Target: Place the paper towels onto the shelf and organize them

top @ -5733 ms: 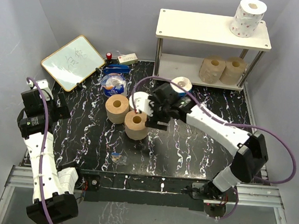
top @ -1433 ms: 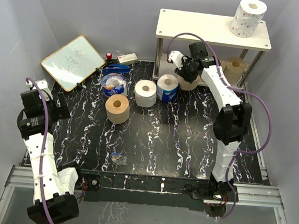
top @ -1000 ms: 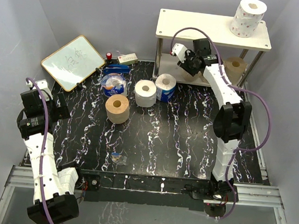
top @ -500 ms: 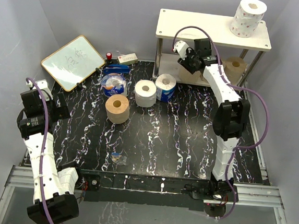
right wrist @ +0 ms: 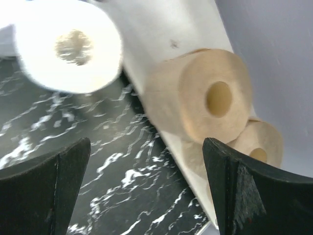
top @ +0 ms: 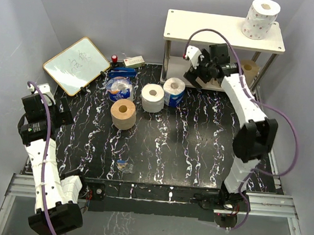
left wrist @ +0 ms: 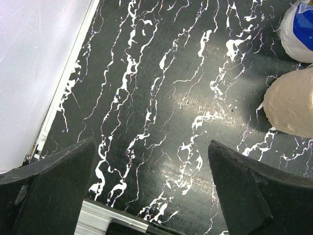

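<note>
Next, my right gripper moves down and to the left in the top view and closes on the blue-wrapped roll's near rim, since the roll's core stands open.
The shelf [top: 219, 29] stands at the back right with a dotted white roll [top: 260, 17] on its top board. Tan rolls [top: 249, 70] lie on the lower board [right wrist: 166, 29], the nearest one [right wrist: 205, 107] just beyond my right fingertips. My right gripper [top: 197, 71] [right wrist: 146, 142] hangs open at the lower board's front edge with nothing between its fingers. On the table sit a white roll [top: 152, 97], a blue-wrapped roll [top: 174, 91] and a tan roll [top: 123, 113] [left wrist: 291, 107]. My left gripper [top: 62, 115] [left wrist: 151, 144] is open over bare table at the left.
A framed whiteboard [top: 76, 65] leans at the back left. A blue-and-white plastic-wrapped bundle [top: 119, 88] [left wrist: 298, 27], a red-capped item [top: 114, 59] and a white box [top: 133, 61] sit behind the rolls. A small scrap [top: 123, 164] lies near the front.
My right gripper carried a tan roll to the lower board, opened off it in the last half second and drew back a little. The left arm has not moved.
</note>
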Tool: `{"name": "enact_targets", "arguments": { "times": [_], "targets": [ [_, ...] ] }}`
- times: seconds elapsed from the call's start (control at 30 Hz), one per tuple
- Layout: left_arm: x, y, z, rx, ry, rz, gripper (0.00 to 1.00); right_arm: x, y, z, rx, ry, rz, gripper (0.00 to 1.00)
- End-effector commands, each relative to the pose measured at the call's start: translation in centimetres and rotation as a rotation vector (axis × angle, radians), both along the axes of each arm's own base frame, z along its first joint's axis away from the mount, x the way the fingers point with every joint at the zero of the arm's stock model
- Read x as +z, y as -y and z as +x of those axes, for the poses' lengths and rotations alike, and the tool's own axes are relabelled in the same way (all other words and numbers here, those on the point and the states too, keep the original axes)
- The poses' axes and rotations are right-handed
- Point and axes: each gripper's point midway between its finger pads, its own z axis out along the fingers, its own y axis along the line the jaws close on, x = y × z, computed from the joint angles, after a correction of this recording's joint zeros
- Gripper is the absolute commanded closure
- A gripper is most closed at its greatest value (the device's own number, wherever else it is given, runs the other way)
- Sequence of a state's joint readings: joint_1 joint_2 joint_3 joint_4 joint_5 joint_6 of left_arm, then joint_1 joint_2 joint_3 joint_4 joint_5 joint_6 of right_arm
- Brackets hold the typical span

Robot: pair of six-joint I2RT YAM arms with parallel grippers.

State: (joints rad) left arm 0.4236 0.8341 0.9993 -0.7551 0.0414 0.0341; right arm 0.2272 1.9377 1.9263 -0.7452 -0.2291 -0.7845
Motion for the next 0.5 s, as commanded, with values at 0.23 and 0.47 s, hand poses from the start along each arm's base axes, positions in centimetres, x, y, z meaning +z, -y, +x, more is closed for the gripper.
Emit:
{"name": "enact_targets", "arguments": {
  "times": [0.23, 0.47],
  "targets": [
    [0.3, -0.1, 0.1, -0.004, 0.017, 0.009, 0.02, -2.7, -7.4, -14.2, 0.316, -0.078, -0.108, 0.01],
    [0.4, -0.5, -0.1, 0.019, 0.02, 0.014, 0.02, -4.0, -9.7, -10.5, 0.408, 0.039, -0.13, 0.02]
  ]
}}
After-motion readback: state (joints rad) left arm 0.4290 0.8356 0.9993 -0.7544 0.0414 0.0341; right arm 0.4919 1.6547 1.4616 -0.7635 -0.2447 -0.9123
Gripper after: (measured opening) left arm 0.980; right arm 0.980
